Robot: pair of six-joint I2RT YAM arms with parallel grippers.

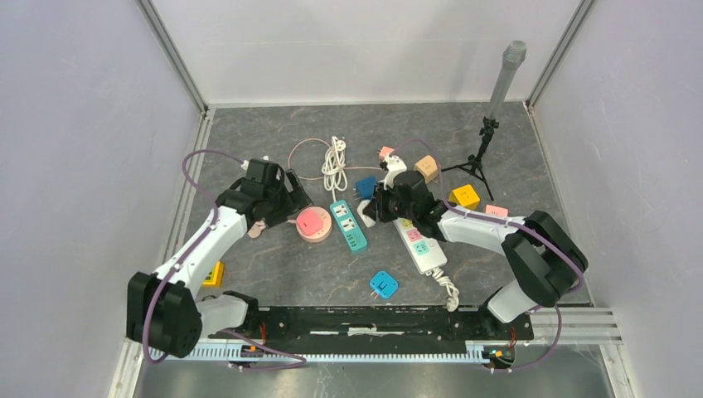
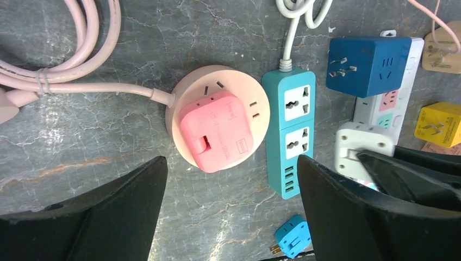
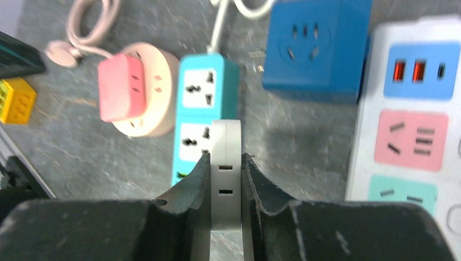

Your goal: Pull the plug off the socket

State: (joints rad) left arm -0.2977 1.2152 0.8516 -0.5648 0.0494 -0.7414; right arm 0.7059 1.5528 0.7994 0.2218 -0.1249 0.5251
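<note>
The right gripper lowers the adapter next and draws it back to the bare table between the teal power strip and the white (image 1: pixel 380 238) (image 3: pixel 297 162) power strip.
A pink square plug (image 2: pixel 216 130) sits plugged into a round pale-pink socket (image 2: pixel 255 103) with a pink cord. Both also show in the top view, plug (image 1: pixel 311 220) and socket (image 1: pixel 315 235). My left gripper (image 2: pixel 232 163) is open, its fingers wide apart just short of the socket, touching nothing. My right gripper (image 3: pixel 225 157) is shut on a white plug adapter (image 3: pixel 225 138) and holds it above the table beside the teal power strip (image 3: pixel 204 103). The pink plug (image 3: pixel 117 87) shows at the left of the right wrist view.
The teal strip (image 1: pixel 348 225) lies right of the round socket. A white power strip (image 1: pixel 421 245), a blue cube socket (image 1: pixel 366 186), a yellow cube (image 1: pixel 465 196), a small blue adapter (image 1: pixel 383 284), a coiled white cord (image 1: pixel 334 166) and a tripod (image 1: pixel 481 153) lie around.
</note>
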